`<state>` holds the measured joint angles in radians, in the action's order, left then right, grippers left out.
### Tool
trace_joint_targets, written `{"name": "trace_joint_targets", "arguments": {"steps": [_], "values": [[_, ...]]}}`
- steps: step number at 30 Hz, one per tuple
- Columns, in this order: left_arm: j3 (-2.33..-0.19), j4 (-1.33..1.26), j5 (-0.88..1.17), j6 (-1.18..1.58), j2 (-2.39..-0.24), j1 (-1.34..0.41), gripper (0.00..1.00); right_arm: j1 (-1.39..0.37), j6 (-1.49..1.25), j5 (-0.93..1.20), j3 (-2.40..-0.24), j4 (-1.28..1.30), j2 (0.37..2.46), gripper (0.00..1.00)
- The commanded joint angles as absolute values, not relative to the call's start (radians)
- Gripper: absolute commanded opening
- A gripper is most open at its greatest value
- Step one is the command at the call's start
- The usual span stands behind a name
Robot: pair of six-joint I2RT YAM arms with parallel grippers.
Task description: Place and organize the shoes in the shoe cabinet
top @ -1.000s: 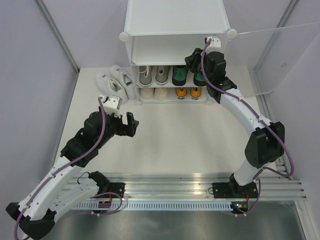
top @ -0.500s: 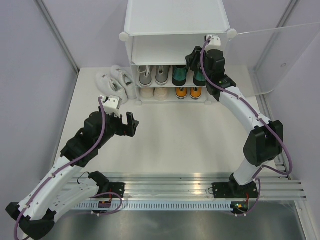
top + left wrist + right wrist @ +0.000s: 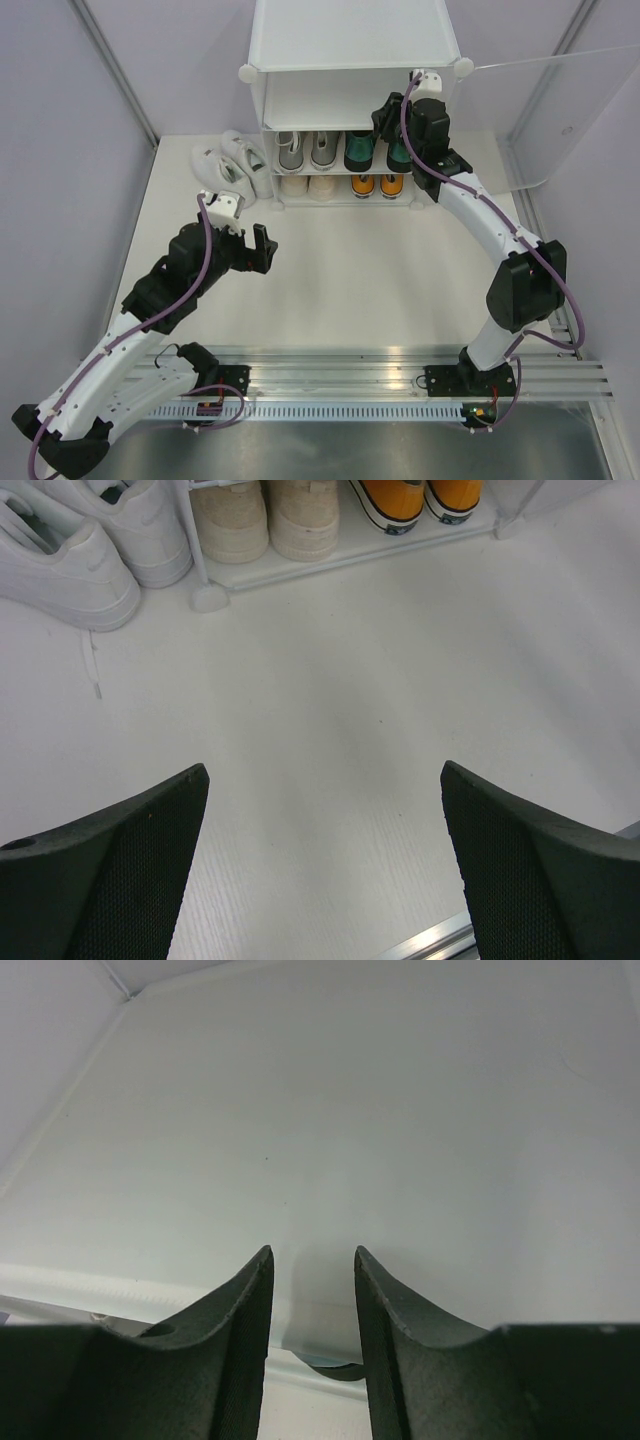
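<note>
The white sneakers lie side by side outward of my left gripper, so it should reach out next and lower its open fingers over their adjoining inner collars to pinch both.
The white shoe cabinet (image 3: pixel 350 40) stands at the back with its frosted door (image 3: pixel 560 110) swung open to the right. Grey lace-ups (image 3: pixel 305 150) and dark green shoes (image 3: pixel 360 150) sit on its middle shelf. Cream shoes (image 3: pixel 308 185) (image 3: pixel 265 515) and orange shoes (image 3: pixel 378 185) (image 3: pixel 415 495) sit below them. White sneakers (image 3: pixel 232 160) (image 3: pixel 80 550) lie on the table left of the cabinet. My right gripper (image 3: pixel 385 112) (image 3: pixel 313 1252) reaches into the cabinet above the right green shoe, jaws partly apart with nothing between the tips. A dark rim (image 3: pixel 340 1368) shows low between them. Over bare table, my left gripper (image 3: pixel 255 250) (image 3: pixel 322 770) is wide open.
The cabinet's white panel (image 3: pixel 350 1110) fills the right wrist view. A loose lace (image 3: pixel 92 670) trails from the sneakers onto the table. Grey walls close the table in on both sides, and a metal rail (image 3: pixel 400 375) (image 3: pixel 430 942) runs along the near edge.
The right gripper has crept slightly further into the cabinet. The left arm has not moved.
</note>
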<state>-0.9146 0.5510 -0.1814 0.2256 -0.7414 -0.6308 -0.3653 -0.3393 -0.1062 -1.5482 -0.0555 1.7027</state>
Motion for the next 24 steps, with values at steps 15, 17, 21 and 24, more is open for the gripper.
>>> {"name": "trace_joint_targets", "arguments": {"steps": [15, 17, 21, 24], "values": [[-0.900, 0.528, -0.346, 0.192, -0.750, -0.635, 0.99, -0.365, -0.285, -0.080, -1.365, -0.048, 1.407, 0.56], [-0.899, 0.526, -0.370, 0.189, -0.753, -0.635, 0.99, -0.365, -0.291, -0.071, -1.307, -0.048, 1.369, 0.57], [-0.897, 0.526, -0.460, 0.187, -0.776, -0.634, 1.00, -0.365, -0.331, -0.041, -1.162, -0.049, 1.214, 0.57], [-0.899, 0.529, -0.536, 0.195, -0.820, -0.621, 1.00, -0.365, -0.363, -0.014, -1.017, -0.063, 1.087, 0.58]]}}
